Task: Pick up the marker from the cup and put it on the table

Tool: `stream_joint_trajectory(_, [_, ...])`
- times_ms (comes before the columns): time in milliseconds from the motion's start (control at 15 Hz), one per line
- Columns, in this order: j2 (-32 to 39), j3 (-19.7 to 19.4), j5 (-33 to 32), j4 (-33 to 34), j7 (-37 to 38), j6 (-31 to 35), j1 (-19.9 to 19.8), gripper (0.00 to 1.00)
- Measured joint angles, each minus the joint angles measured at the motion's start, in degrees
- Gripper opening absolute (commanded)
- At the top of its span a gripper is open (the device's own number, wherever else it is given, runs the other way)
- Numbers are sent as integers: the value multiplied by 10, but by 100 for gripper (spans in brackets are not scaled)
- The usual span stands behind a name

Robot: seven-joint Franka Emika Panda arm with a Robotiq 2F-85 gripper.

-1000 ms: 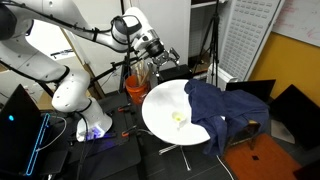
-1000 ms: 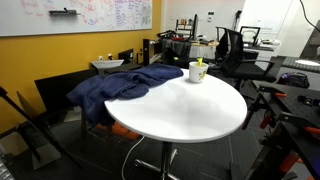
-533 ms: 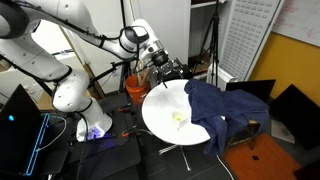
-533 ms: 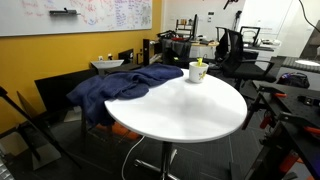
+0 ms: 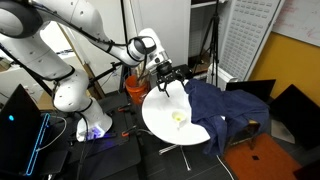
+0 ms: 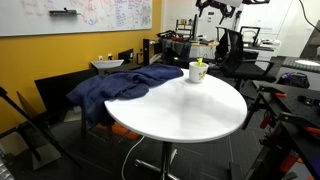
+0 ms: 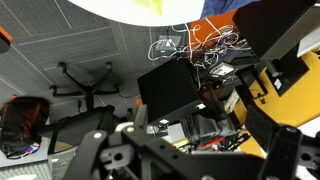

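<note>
The marker's end pokes above the cup's rim, well below my open fingers, so I will move my gripper down over the cup onto the marker's upper end next.
The round white table (image 5: 165,105) carries a white cup (image 5: 178,119) near its front edge. The cup also shows in an exterior view (image 6: 198,72) with a yellowish marker (image 6: 200,64) standing in it. My gripper (image 5: 171,73) hangs in the air above the table's far rim, well away from the cup, open and empty. It shows at the top of an exterior view (image 6: 215,8). In the wrist view the open fingers (image 7: 95,150) frame the bottom, and the table's edge (image 7: 120,8) and the cup (image 7: 150,5) lie along the top.
A dark blue cloth (image 5: 215,105) drapes over one side of the table and shows again in an exterior view (image 6: 120,85). An orange bucket (image 5: 135,88), tripods, cables and office chairs (image 6: 235,45) crowd the floor around the table.
The arm has come down above the table's far rim. The gripper has come into the top of the exterior view that lacked it.
</note>
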Motion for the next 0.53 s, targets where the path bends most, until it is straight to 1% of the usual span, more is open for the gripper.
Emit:
stream_joint_trajectory(200, [31, -10, -10, 13, 3, 0, 0, 100])
stream_joint_trajectory(533, [90, -18, -44, 43, 42, -1, 2, 100])
